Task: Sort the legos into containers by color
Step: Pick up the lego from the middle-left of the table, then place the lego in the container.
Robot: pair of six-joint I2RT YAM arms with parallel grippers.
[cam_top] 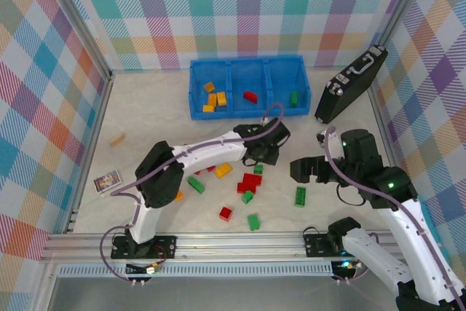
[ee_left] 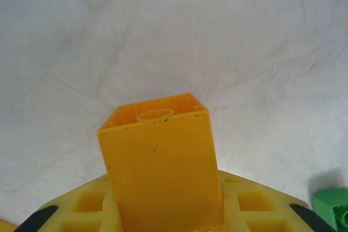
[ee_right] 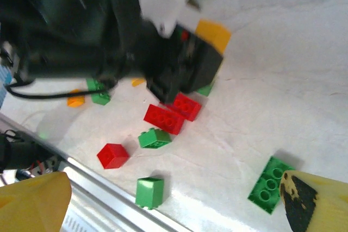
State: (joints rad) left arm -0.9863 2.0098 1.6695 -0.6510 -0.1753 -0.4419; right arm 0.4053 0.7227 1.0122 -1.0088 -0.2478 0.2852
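The upright lego goes outward in my left gripper over the bin's container of orange legos next, for release among its color.
My left gripper (cam_top: 263, 149) is shut on an orange-yellow lego (ee_left: 160, 161), held on end between the yellow fingers (ee_left: 87, 207) well above the white table. That lego (ee_right: 213, 33) also shows in the right wrist view, in the left gripper's dark head. The blue bin's containers (cam_top: 244, 111) hold orange legos (cam_top: 213, 97) on the left, a red one (cam_top: 250, 96) in the middle and a green one (cam_top: 293, 97) on the right. Loose red (cam_top: 250, 183) and green legos (cam_top: 253, 221) lie mid-table. My right gripper (cam_top: 306, 170) is open, high above the table (ee_right: 270, 184).
A black case (cam_top: 349, 85) leans at the back right beside the bin. A tan wooden block (cam_top: 117, 138) and a small card (cam_top: 108, 180) lie at the left. The aluminium rail (cam_top: 218, 242) runs along the near edge, close to a green lego (ee_right: 149, 191).
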